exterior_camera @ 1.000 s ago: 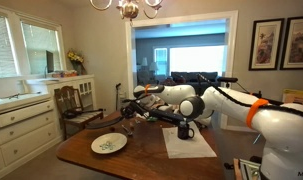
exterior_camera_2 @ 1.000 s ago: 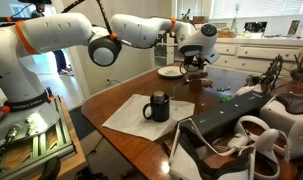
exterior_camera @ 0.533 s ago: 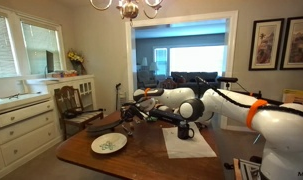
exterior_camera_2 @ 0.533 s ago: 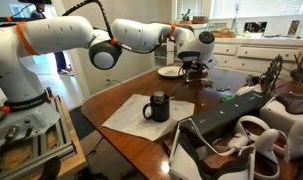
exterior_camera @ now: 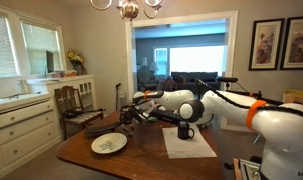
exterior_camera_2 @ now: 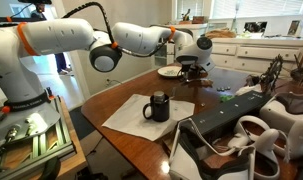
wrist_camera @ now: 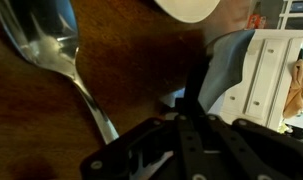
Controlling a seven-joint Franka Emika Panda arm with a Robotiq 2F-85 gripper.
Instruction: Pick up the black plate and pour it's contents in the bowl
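Note:
The black slab already hangs close above the table, so my gripper will next lower it slightly toward the table (exterior_camera_2: 197, 77) (wrist_camera: 176, 62) beside the bowl and open its fingers to release it.
The round white bowl (exterior_camera: 109, 143) lies on the dark wooden table and also shows in the exterior view (exterior_camera_2: 170, 71). Its rim shows at the top of the wrist view (wrist_camera: 188, 8). My gripper (exterior_camera: 130, 112) hangs just above and beside the bowl, as the exterior view (exterior_camera_2: 192, 64) also shows. In the wrist view the jaws (wrist_camera: 187, 112) are shut on a thin, curved thing with a smooth grey sheen, the black plate (wrist_camera: 189, 95). The contents can't be made out.
A black mug (exterior_camera_2: 157, 106) stands on a white paper mat (exterior_camera_2: 141, 120) nearer the table's middle; it also shows in the exterior view (exterior_camera: 185, 130). A bright spoon-like shape (wrist_camera: 43, 40) shows on the glossy tabletop. Chairs (exterior_camera: 76, 105) and white cabinets (exterior_camera: 21, 120) surround the table.
The gripper has shifted slightly toward the white bowl and turned a little at the wrist. The mug and the bowl have not moved.

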